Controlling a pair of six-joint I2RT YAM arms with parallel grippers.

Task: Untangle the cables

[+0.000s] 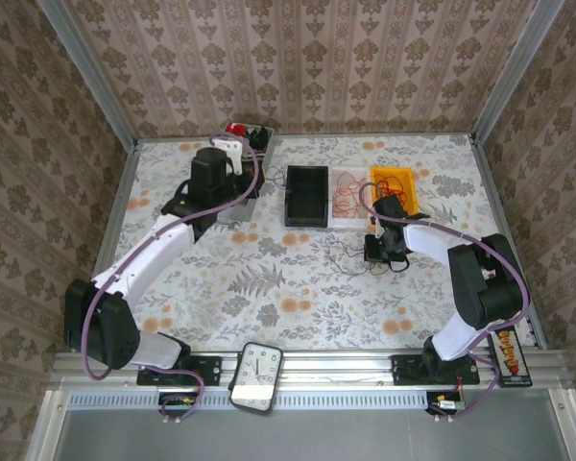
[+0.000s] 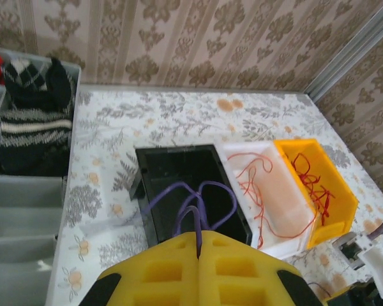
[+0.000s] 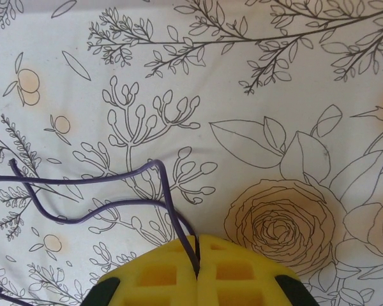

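The black tray stands empty, so my left gripper will next move away from the grey divided tray to above that black tray and release the dark purple cable.
My left gripper [image 2: 198, 245] is shut on a dark purple cable [image 2: 201, 194], whose loops hang over the black tray [image 2: 154, 167]. Beside that tray, a white tray [image 2: 284, 220] holds a thin orange cable [image 2: 252, 182], and an orange bin [image 2: 341, 197] holds a red cable [image 2: 314, 185]. My right gripper [image 3: 198, 266] is low over the flowered table, shut on another purple cable [image 3: 108, 205] that trails left across the cloth. In the top view the right gripper [image 1: 384, 252] is in front of the orange bin [image 1: 408, 197], with thin dark wire [image 1: 344, 254] to its left.
A grey divided tray [image 2: 25, 210] with dark knitted items and something red stands at the back left, close to my left arm. The three trays [image 1: 306, 216] sit in a row at the back middle. A white device [image 1: 256, 376] lies at the front edge.
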